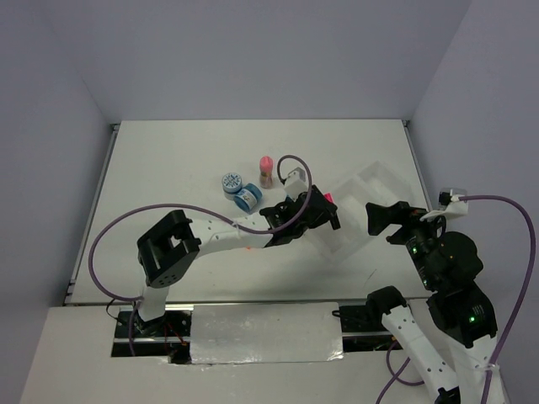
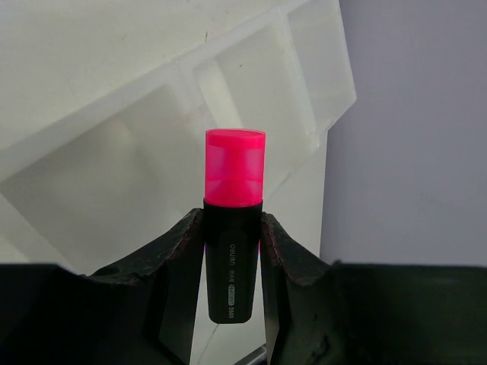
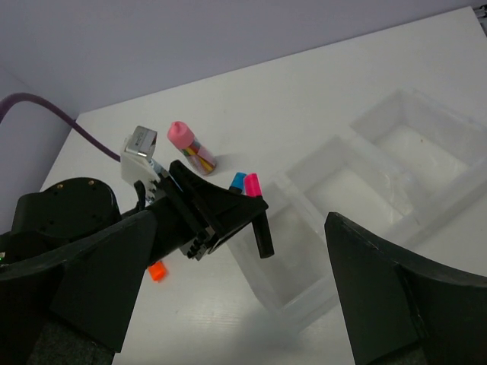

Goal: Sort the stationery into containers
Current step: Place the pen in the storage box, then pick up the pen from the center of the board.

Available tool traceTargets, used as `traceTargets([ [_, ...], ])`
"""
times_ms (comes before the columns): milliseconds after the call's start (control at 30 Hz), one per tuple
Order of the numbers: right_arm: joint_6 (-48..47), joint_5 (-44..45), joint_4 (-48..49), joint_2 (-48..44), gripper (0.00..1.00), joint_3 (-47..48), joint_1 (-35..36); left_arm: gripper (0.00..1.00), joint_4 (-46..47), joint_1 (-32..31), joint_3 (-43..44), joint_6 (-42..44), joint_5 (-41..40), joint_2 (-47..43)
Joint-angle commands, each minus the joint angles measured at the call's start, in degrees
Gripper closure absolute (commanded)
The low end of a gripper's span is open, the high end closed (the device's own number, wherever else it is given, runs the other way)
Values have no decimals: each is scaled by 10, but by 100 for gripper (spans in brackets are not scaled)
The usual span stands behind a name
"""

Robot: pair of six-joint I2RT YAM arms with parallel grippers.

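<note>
My left gripper eases slightly down to the tray's end section [image 1: 336, 239] [image 2: 135, 184] next and opens its fingers to release the marker's black body, since the pink-capped marker hangs above it.
My left gripper [image 1: 323, 210] is shut on the black body of the pink-capped marker [image 2: 234, 228], cap [image 1: 328, 197] pointing away from the wrist. It holds the marker above the left end compartment of the translucent three-part tray [image 1: 349, 241], clear of the floor. The right wrist view shows that marker [image 3: 259, 222] tilted over the tray [image 3: 380, 179]. A blue marker cap [image 3: 238, 180] shows just behind it. An orange marker [image 3: 157, 270] lies on the table under the left arm. My right gripper [image 1: 381, 220] stands open and empty at the tray's right side.
Two blue-white jars [image 1: 232, 183] [image 1: 247, 199] sit left of the tray. A pink-capped tube [image 1: 266, 171] stands upright behind them. The left arm's purple cable [image 1: 290, 160] loops over that area. Walls close in the table's far and side edges.
</note>
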Motion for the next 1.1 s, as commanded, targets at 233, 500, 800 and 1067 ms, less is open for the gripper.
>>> traceTargets([
  [233, -5, -13, 12, 7, 0, -7, 1, 63, -12, -15, 6, -40, -22, 21],
  [500, -7, -20, 12, 10, 0, -4, 0, 17, -19, -15, 10, -21, -35, 9],
  [800, -32, -111, 55, 43, 0, -22, 0, 1, -187, -11, 40, 55, -136, -121],
  [1067, 12, -210, 230, 222, 0, -80, 71, 1, -375, 234, -117, 176, -39, -356],
])
